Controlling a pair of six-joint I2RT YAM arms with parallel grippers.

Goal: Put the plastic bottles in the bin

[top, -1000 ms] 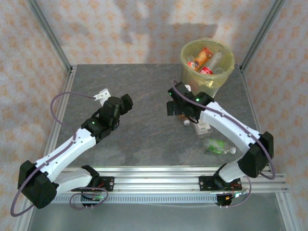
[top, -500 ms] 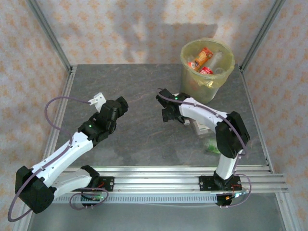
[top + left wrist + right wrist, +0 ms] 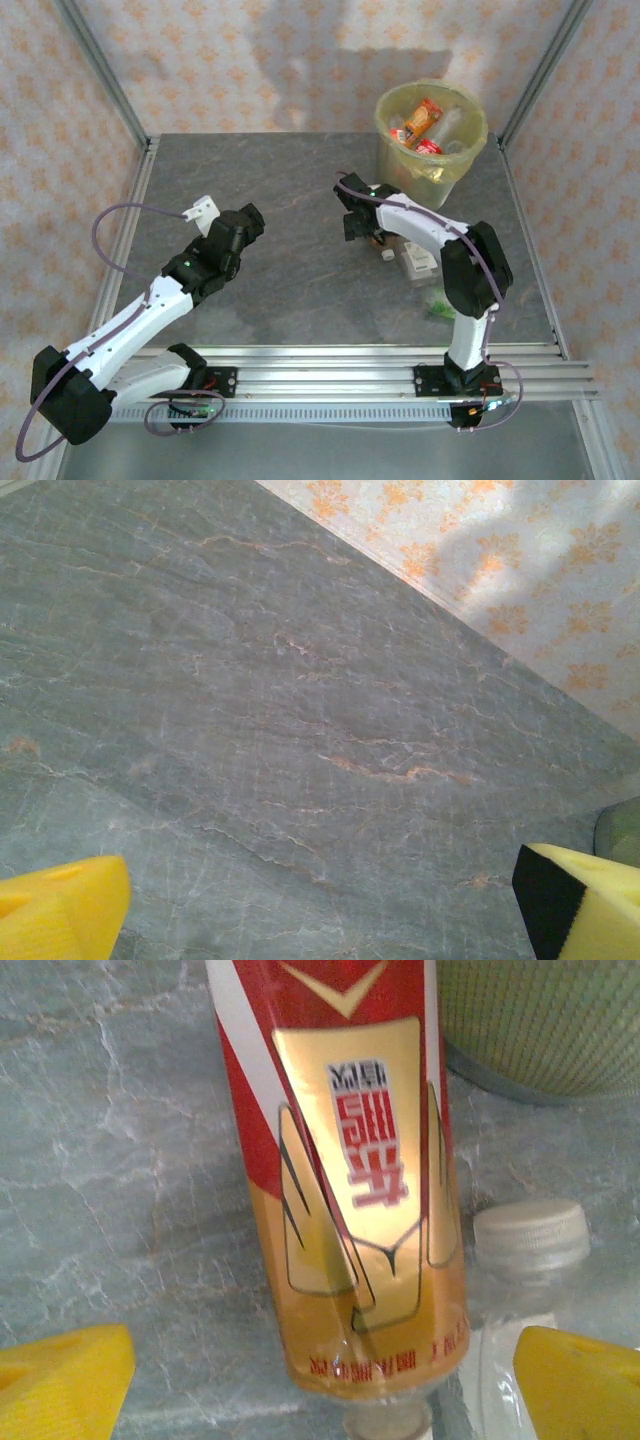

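My right gripper needs to lower its spread fingers to either side of the gold label point(image 3: 382, 241) point(image 3: 368, 1285) next and close, because the red-and-gold bottle lies below it, between those fingers.
The bin point(image 3: 447, 170), pale yellow-green with a bag liner, stands at the table's back right and holds several plastic bottles point(image 3: 425, 122). A red-and-gold labelled bottle point(image 3: 350, 1180) lies on the table in front of it, neck toward the camera, between the spread yellow fingers of my right gripper point(image 3: 325, 1385), which is open and not touching it. A clear bottle with a white cap point(image 3: 530, 1235) lies beside it. Another bottle with a green label point(image 3: 440, 303) lies nearer the right arm's base. My left gripper point(image 3: 320, 900) is open over bare table, left of centre point(image 3: 252, 216).
The bin's base point(image 3: 550, 1020) is just beyond the red bottle. Metal frame posts and patterned walls close off the table's back and sides. The grey marbled tabletop point(image 3: 290, 170) stretches between the two arms.
The right arm has folded its elbow inward, and its gripper came down over the bottles in front of the bin. The left arm drew back slightly to the left.
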